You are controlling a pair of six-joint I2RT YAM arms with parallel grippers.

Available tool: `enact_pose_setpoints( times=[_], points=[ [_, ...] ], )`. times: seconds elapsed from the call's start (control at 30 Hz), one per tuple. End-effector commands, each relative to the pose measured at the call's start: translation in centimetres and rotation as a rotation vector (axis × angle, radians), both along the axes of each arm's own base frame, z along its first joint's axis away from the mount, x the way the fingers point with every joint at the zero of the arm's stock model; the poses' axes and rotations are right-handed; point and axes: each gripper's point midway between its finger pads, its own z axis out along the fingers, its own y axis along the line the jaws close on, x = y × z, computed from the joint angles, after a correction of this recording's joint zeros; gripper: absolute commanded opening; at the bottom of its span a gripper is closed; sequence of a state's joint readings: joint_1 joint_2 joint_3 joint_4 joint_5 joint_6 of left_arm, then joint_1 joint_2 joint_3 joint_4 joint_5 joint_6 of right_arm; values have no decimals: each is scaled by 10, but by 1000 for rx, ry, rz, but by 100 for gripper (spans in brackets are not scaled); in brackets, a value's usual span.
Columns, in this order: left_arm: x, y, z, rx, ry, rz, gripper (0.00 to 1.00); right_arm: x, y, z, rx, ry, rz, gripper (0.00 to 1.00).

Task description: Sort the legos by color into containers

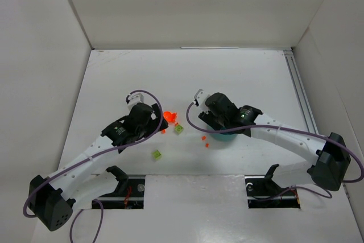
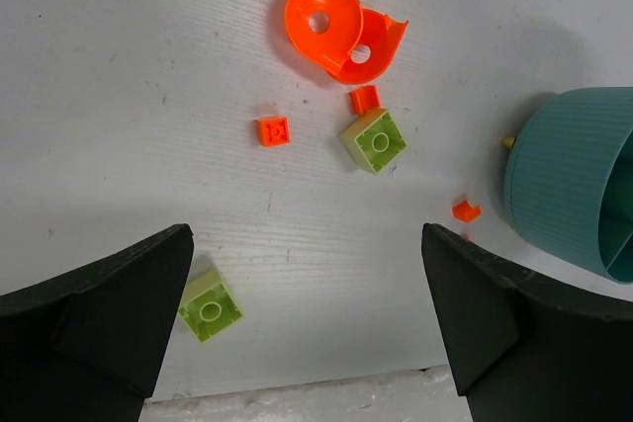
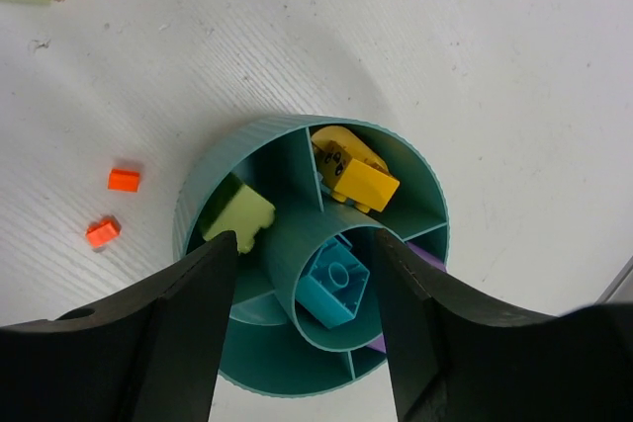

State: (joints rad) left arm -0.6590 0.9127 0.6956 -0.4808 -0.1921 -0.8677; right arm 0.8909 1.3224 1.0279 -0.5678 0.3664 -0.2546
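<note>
I need to lower the open fingers of my left gripper next, down and toward the bottom of the top view, around the loose lime brick, which is clear of the orange bits.
The round teal dish (image 3: 297,382) sits under my right gripper (image 3: 305,244), which is open, empty and hovers over the centre cup. A teal brick (image 3: 334,284) lies in the cup. Separate wedges hold a yellow brick (image 3: 356,173), a lime brick (image 3: 239,214) and a purple piece (image 3: 425,256). My left gripper (image 2: 307,274) is open and empty above the table. One lime brick (image 2: 210,310) lies by its left finger, another (image 2: 374,140) farther ahead. Small orange bits (image 2: 272,130), (image 2: 364,99), (image 2: 465,210) and a large orange curved piece (image 2: 341,32) lie on the table.
In the top view the dish (image 1: 227,136) is mostly hidden by the right gripper (image 1: 222,123), and the left gripper (image 1: 152,132) is beside the loose legos. White walls enclose the table on three sides. Two orange bits (image 3: 124,179), (image 3: 102,232) lie just left of the dish.
</note>
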Motion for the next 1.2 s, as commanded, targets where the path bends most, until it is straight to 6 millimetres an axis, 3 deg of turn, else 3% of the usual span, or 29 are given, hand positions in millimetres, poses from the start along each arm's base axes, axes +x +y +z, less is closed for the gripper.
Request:
enact_pose_setpoints(
  times=[0.0, 0.2, 0.3, 0.33, 0.47, 0.53, 0.8, 0.93, 1.07, 1.17],
  points=[
    [-4, 3, -4, 3, 21, 10, 100, 10, 12, 31, 98, -64, -13, 62],
    [-18, 3, -17, -9, 92, 6, 100, 8, 17, 44, 150, -91, 25, 62],
    [-30, 1, -28, -39, 163, 26, 100, 7, 16, 65, 199, -140, 32, 70],
    [-36, 3, -37, -30, 200, 33, 100, 6, 12, 74, 236, -166, 7, 80],
    [-52, 9, -55, -28, 305, 98, 100, 6, -4, 87, 279, -237, -56, 100],
    [-67, 7, -67, -29, 370, 96, 100, 6, -14, 100, 327, -274, -98, 100],
    [-89, 11, -84, -41, 487, 204, 86, 13, -61, 80, 343, -252, -271, 100],
    [-86, 14, -88, -24, 484, 248, 78, 16, -85, 62, 309, -223, -342, 100],
    [-82, 12, -92, -8, 502, 283, 71, 9, -102, 56, 289, -214, -374, 100],
    [-83, 13, -101, 26, 523, 293, 64, 8, -114, 65, 312, -250, -406, 100]
  ],
)
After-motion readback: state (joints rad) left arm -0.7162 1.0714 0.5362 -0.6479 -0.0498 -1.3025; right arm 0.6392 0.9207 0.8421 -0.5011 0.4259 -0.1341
